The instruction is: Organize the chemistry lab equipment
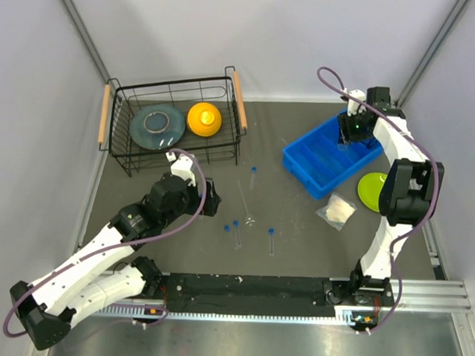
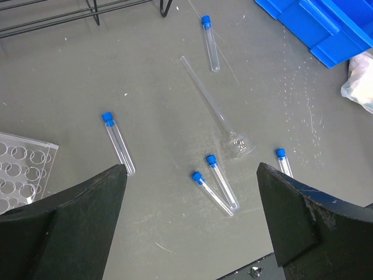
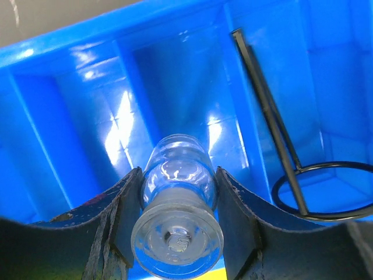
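Note:
My right gripper should next go down into the section of the blue bin beside the black wire ring stand, toward the stand's divider, and release the vial (image 3: 177, 227), since that section is empty.
My right gripper (image 3: 178, 172) is shut on a small clear vial (image 3: 177, 227), held over a compartment of the blue bin (image 3: 70, 99). A black wire ring stand (image 3: 290, 175) lies in the neighbouring compartment. My left gripper (image 2: 191, 168) hangs open above the grey table, with nothing between its fingers. Below it lie several blue-capped test tubes: one to the left (image 2: 118, 143), a touching pair (image 2: 221, 182), one at the right (image 2: 284, 161) and one farther off (image 2: 210, 44). A long-stemmed clear glass funnel (image 2: 213, 105) lies among them. A corner of the clear grid rack (image 2: 20, 169) shows at the left.
A black wire basket (image 1: 121, 154) at the back left holds a grey plate (image 1: 156, 126) and a yellow dome (image 1: 204, 119). The blue bin (image 1: 316, 169) stands at the back right, with a lime-green plate (image 1: 371, 190) and a small plastic bag (image 1: 335, 210) beside it.

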Motion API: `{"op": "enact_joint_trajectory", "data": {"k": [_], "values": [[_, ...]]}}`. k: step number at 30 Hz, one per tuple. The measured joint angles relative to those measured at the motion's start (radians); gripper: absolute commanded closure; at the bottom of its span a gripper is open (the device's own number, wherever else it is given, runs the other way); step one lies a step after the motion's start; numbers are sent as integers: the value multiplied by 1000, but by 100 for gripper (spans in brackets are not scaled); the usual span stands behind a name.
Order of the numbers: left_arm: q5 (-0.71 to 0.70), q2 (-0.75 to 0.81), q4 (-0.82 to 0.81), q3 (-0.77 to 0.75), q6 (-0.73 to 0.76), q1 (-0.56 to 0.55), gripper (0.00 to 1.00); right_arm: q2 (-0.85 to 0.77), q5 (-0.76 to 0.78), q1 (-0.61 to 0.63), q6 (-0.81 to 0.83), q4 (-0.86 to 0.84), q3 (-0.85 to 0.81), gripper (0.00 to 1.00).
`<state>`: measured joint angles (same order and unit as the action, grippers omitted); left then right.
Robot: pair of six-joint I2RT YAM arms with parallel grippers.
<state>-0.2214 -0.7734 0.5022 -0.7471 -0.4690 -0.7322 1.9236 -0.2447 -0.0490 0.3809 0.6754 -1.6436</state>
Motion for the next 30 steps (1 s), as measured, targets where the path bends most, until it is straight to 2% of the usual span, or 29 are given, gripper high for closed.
{"op": "enact_joint_trajectory", "data": {"k": [6, 13, 20, 21, 24, 30], "values": [[4, -26, 0, -7, 0, 0, 1, 8, 81, 0, -98, -140, 29, 71], [8, -31, 0, -13, 0, 0, 1, 68, 134, 0, -188, -227, 55, 68], [19, -30, -1, -16, -7, 0, 1, 111, 146, 0, -234, -246, 95, 49], [20, -30, -1, -16, -8, 0, 1, 113, 146, 0, -237, -253, 98, 41], [23, -30, 0, -16, -8, 0, 1, 113, 150, 0, -246, -264, 99, 28], [25, -27, -1, -16, -11, 0, 1, 92, 138, 0, -254, -271, 100, 22]]}}
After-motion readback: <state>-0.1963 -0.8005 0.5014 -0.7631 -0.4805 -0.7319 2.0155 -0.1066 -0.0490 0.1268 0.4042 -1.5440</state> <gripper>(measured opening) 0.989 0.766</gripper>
